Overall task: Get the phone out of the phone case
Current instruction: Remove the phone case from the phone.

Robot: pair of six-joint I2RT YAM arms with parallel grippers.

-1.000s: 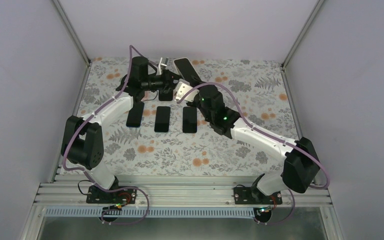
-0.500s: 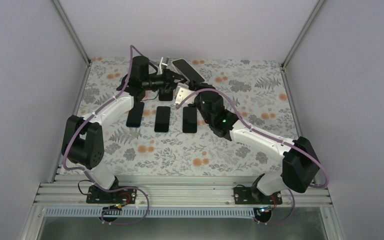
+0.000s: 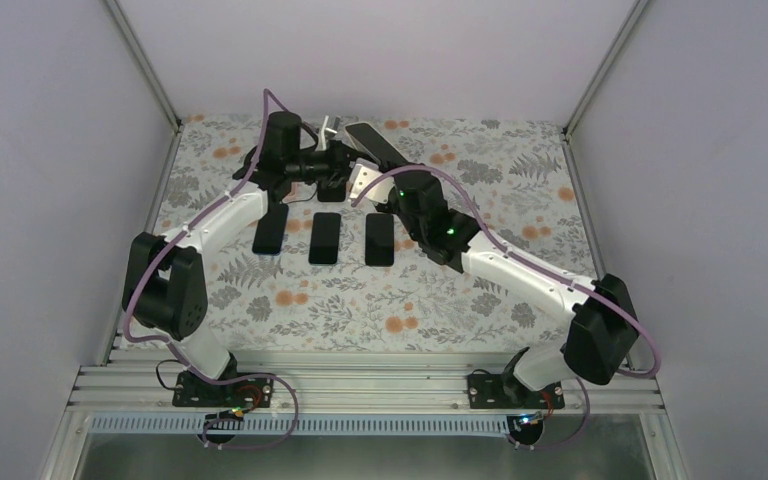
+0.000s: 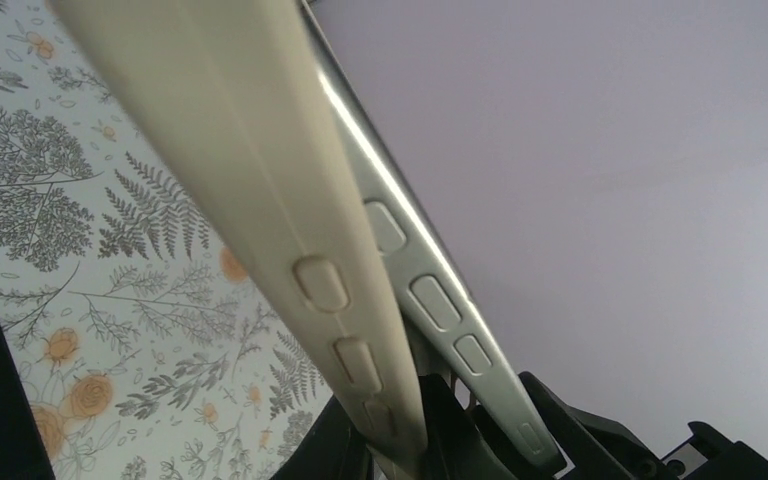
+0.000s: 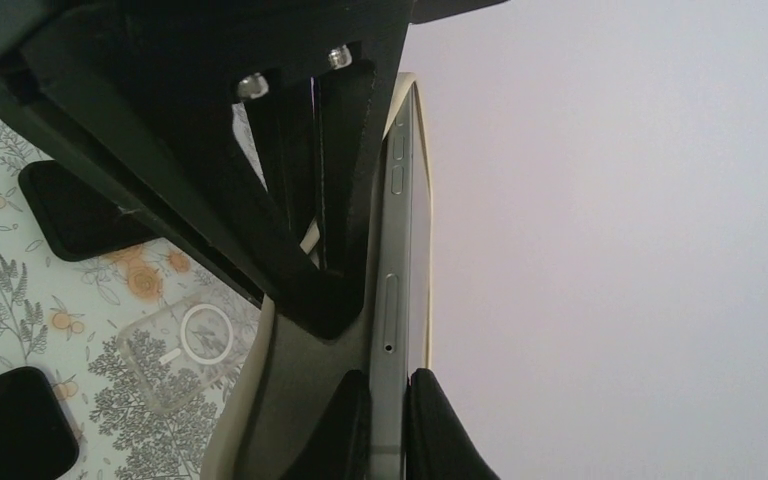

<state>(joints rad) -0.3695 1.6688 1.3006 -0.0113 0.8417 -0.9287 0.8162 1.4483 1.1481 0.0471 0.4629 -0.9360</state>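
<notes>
The robot will bring its left gripper down to the right in the top view and let go of the beige case there, since the floral mat beside the clear case is bare.
My left gripper is shut on a beige phone case, held up at the back of the table. In the left wrist view the case's edge runs between my fingers. The grey phone lies just beside it, splayed away from the case. My right gripper is shut on the phone. The right wrist view shows its thin grey edge pinched between both black fingertips, with the beige case still around its far end.
Three black phones or cases lie in a row mid-table, and another dark one sits under the grippers. A clear case with a ring lies on the floral mat. Grey walls enclose three sides.
My right gripper has closed on the phone's edge. The phone has shifted a little left and tilted away from the case. The left gripper has kept its hold.
</notes>
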